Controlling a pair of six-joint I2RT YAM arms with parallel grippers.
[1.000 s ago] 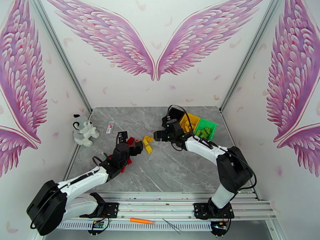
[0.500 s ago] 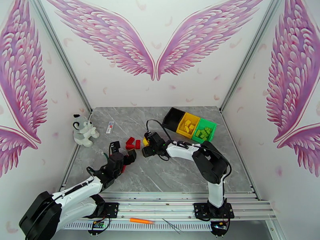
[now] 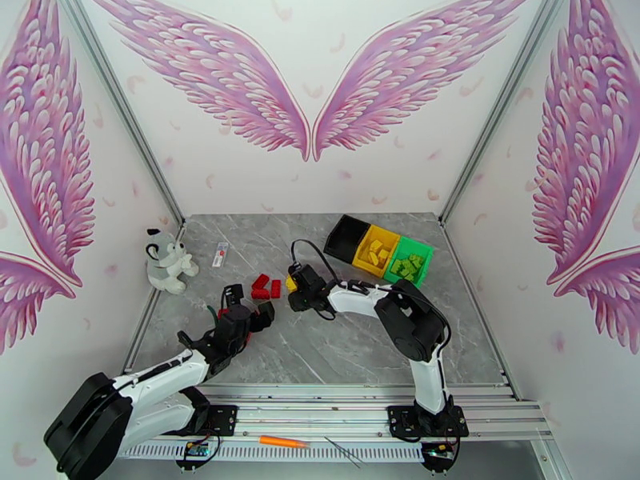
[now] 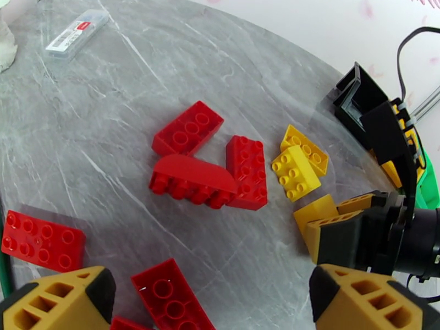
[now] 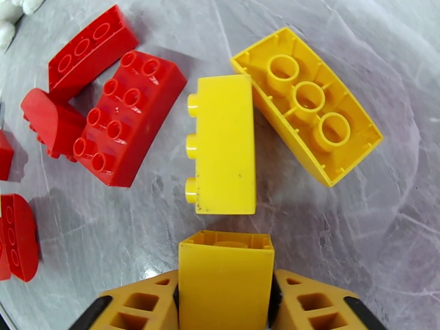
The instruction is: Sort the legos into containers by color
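Observation:
The yellow brick in my right gripper should next be lifted, carried outward over the yellow bin (image 3: 376,250) and released there, because that bin already has yellow bricks in it.
Near the table's middle lie loose legos: red bricks (image 4: 188,127) (image 4: 192,180) (image 4: 247,171) and yellow bricks (image 5: 223,144) (image 5: 308,103). My right gripper (image 5: 225,284) is low over the table, shut on a yellow brick (image 5: 225,259) just short of those two yellow ones; from above it sits at the pile's right side (image 3: 298,291). My left gripper (image 4: 212,290) is open, fingers wide apart, with a red brick (image 4: 170,295) lying between them and another red brick (image 4: 43,240) to its left. The black bin (image 3: 350,236), yellow bin (image 3: 376,250) and green bin (image 3: 410,260) stand in a row at the back right.
A grey-white plush dog (image 3: 166,262) sits at the left edge, and a small clear plastic case with a white-and-red label (image 3: 221,254) lies beside it. The yellow and green bins hold bricks of their own colour. An orange pen (image 3: 284,442) lies on the front rail.
My right gripper swung left from the bins to the yellow bricks and now grips one. My left arm drew back a little toward the near left, still at the red bricks.

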